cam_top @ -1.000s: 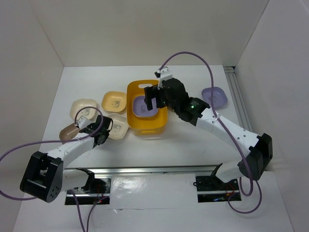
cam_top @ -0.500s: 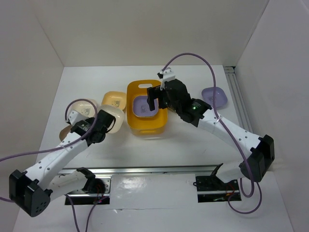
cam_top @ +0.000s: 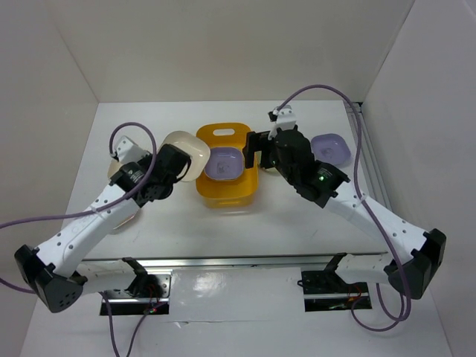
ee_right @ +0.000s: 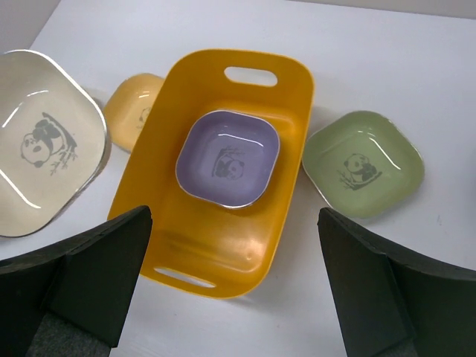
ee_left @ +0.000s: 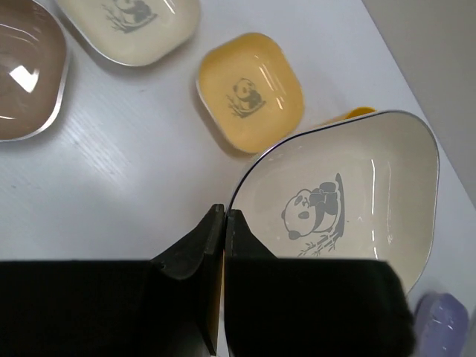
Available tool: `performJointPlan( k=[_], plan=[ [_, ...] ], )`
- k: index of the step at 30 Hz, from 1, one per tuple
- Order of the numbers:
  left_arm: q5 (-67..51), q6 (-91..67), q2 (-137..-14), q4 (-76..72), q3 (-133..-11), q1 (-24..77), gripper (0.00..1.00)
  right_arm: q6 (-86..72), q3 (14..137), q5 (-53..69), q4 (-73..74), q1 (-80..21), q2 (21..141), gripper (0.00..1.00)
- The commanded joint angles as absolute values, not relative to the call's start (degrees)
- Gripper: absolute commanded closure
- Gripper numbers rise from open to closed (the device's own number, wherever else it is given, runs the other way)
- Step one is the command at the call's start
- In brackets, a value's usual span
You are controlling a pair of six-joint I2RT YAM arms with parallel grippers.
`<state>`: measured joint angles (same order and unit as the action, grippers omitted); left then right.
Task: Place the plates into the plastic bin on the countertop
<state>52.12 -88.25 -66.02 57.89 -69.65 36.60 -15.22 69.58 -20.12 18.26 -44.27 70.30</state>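
My left gripper is above the bin's lavender plate [cam_top: 224, 164], which lies below it to the right in the top view, so it will next go down to that side to let go of its plate.
The yellow-orange plastic bin [cam_top: 227, 190] stands mid-counter with a lavender plate [cam_top: 224, 162] lying in it; both show in the right wrist view, bin [ee_right: 223, 249] and plate [ee_right: 228, 158]. My left gripper [cam_top: 172, 161] is shut on the rim of a cream panda plate [cam_top: 188, 152] and holds it tilted in the air beside the bin's left rim; the left wrist view shows the jaws [ee_left: 224, 213] pinching that plate [ee_left: 349, 193]. My right gripper [cam_top: 256, 152] is open and empty above the bin's right rim [ee_right: 238, 290].
A second lavender plate [cam_top: 330, 149] lies at the right. A green plate [ee_right: 363, 165] lies right of the bin. A yellow plate [ee_left: 249, 93], a cream plate [ee_left: 130, 22] and a tan plate [ee_left: 26, 78] lie left of the bin. Metal rail [cam_top: 368, 160] at right.
My left gripper has lifted the cream plate off the counter and carried it up and right to the bin's left rim. My right gripper has moved right, away from over the lavender plate.
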Motion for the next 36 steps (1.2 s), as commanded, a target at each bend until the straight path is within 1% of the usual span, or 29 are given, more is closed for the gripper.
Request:
performJointPlan(
  k=[1, 6, 10, 19, 23, 28, 29, 31, 32, 34, 35, 36],
  plan=[
    [48.97, -90.68, -69.6, 54.32, -74.87, 37.18, 1.0, -18.19, 68.29, -25.22, 16.26, -43.42, 65.84, 0.0],
    [43.86, -101.66, -76.28, 51.34, -78.83, 37.18, 1.0, -20.12, 67.5, -26.36, 17.93, -43.42, 63.98, 0.0],
    [41.84, -107.04, -82.96, 49.58, -82.0, 37.71, 1.0, -20.65, 66.97, -27.85, 18.72, -42.89, 62.05, 0.0],
    [39.02, -119.86, -97.62, 52.55, -87.62, 38.23, 1.0, -21.88, 66.45, -27.34, 20.39, -42.89, 60.29, 0.0],
    [38.41, -123.57, -102.9, 55.63, -89.91, 38.23, 1.0, -22.41, 65.31, -26.81, 20.92, -42.36, 59.77, 0.0],
    [38.68, -123.66, -107.31, 56.34, -92.2, 37.36, 1.0, -21.89, 64.25, -26.81, 20.92, -42.36, 59.24, 0.0],
    [37.89, -123.66, -107.31, 56.34, -92.81, 36.66, 0.97, -21.88, 64.25, -26.81, 20.92, -42.36, 59.24, 0.0],
    [36.48, -120.34, -108.72, 54.42, -92.81, 35.51, 0.88, -21.36, 63.72, -26.02, 20.92, -42.36, 59.24, 0.0],
    [36.47, -117.28, -108.72, 53.27, -92.81, 34.9, 0.74, -21.36, 63.72, -25.41, 20.92, -42.36, 59.24, 0.0],
    [37.08, -114.8, -108.72, 50.63, -93.43, 34.89, 0.62, -21.36, 63.19, -24.88, 20.31, -42.36, 59.24, 0.0],
    [37.61, -114.09, -108.72, 50.63, -93.95, 34.89, 0.55, -20.66, 62.58, -24.26, 20.3, -42.36, 59.24, 0.0],
    [37.62, -111.73, -108.72, 48.71, -93.96, 34.89, 0.41, -20.65, 62.58, -24.26, 19.61, -42.36, 59.24, 0.0]
  ],
)
